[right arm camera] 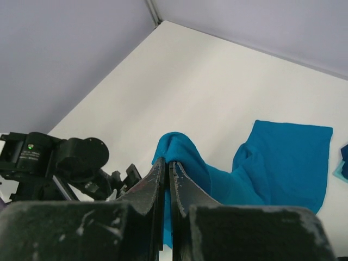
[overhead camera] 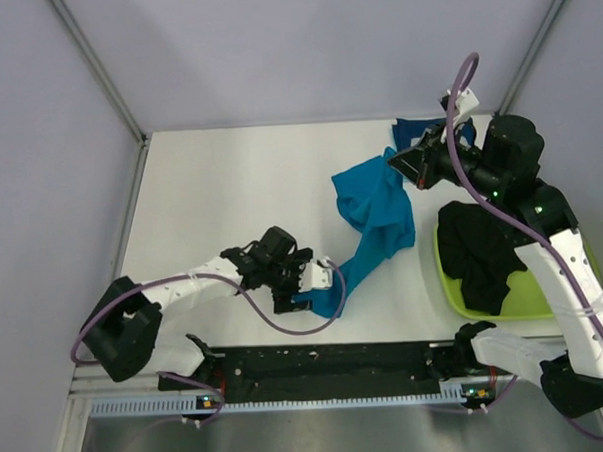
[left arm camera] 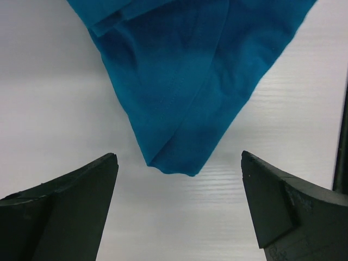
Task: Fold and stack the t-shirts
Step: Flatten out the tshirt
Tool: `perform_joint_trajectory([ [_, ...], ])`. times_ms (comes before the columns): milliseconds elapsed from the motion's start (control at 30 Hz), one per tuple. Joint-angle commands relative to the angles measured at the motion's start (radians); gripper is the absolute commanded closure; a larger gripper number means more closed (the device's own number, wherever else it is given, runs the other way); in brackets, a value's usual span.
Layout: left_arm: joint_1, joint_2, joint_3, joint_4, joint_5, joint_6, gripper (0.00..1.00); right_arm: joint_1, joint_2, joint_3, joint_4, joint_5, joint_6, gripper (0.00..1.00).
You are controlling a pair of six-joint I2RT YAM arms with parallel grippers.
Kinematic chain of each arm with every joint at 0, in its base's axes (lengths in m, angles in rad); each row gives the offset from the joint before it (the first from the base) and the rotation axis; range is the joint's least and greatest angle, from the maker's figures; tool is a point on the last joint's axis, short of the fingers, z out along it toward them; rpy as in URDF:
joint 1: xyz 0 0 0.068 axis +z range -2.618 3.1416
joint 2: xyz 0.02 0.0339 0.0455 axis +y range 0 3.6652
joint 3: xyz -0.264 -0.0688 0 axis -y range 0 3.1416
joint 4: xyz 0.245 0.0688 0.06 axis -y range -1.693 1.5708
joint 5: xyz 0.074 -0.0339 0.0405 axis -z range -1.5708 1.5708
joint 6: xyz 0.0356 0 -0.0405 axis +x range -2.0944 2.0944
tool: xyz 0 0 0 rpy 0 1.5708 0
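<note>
The teal-blue t-shirt has a low corner with two edges. My left gripper should lower its open fingers around both edges of that corner next.
The teal-blue t-shirt hangs stretched from the back right toward the front middle of the white table. My right gripper is shut on its upper part and holds it raised; the pinched cloth shows in the right wrist view. My left gripper is open at the shirt's low corner, which lies just ahead of its fingers, apart from them. The black t-shirt lies bunched in the lime-green basin. A navy cloth lies behind the right gripper.
The basin stands at the right, beside my right arm. A black rail runs along the table's front edge. Grey walls close the back and sides.
</note>
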Motion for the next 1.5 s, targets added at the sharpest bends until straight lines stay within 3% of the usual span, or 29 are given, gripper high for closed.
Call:
perform_joint_trajectory([
  [0,-0.022,0.085,-0.014,0.206,-0.106,0.046,0.02,-0.005,-0.009,0.014,0.055,0.016,-0.001,1.0],
  [67,-0.052,0.114,-0.01,0.229,-0.141,0.044,0.06,-0.005,-0.011,0.017,0.052,0.019,-0.003,1.0],
  [133,-0.077,0.14,-0.013,0.256,-0.193,0.058,0.2,-0.003,-0.015,0.018,0.051,0.031,-0.006,1.0],
  [200,-0.08,0.164,-0.008,0.249,-0.205,0.064,0.5,-0.003,-0.02,0.028,0.046,0.053,-0.013,1.0],
  [267,-0.082,0.184,0.038,0.18,-0.233,0.031,1.0,-0.003,-0.026,0.044,0.041,0.073,-0.018,1.0],
  [400,0.001,0.127,0.169,0.005,-0.299,-0.062,1.0,-0.006,-0.028,0.109,0.011,0.135,-0.038,1.0],
  [500,0.146,-0.018,0.304,-0.137,-0.291,-0.124,1.0,-0.005,-0.021,0.161,-0.014,0.169,-0.053,1.0],
  [633,0.341,-0.17,0.598,-0.372,-0.281,-0.184,1.0,-0.003,-0.032,0.216,-0.043,0.234,-0.076,1.0],
  [767,0.375,-0.219,0.806,-0.622,-0.35,-0.201,1.0,-0.005,-0.069,0.25,-0.07,0.241,-0.093,1.0],
  [900,0.388,-0.257,0.927,-0.756,-0.477,-0.223,1.0,-0.003,-0.109,0.308,-0.124,0.226,-0.101,1.0],
  [1067,0.411,-0.227,1.021,-0.802,-0.586,-0.203,1.0,-0.005,-0.071,0.341,-0.13,0.24,-0.122,1.0],
  [1267,0.455,-0.061,1.039,-0.661,-0.558,-0.157,1.0,-0.005,0.214,0.438,-0.065,0.163,-0.148,1.0],
  [1367,0.539,0.063,1.101,-0.56,-0.535,-0.149,1.0,-0.016,0.423,0.604,-0.031,0.148,-0.186,1.0],
  [1467,0.647,0.221,1.298,-0.515,-0.514,-0.207,1.0,-0.052,0.669,0.901,-0.017,0.146,-0.179,1.0],
])
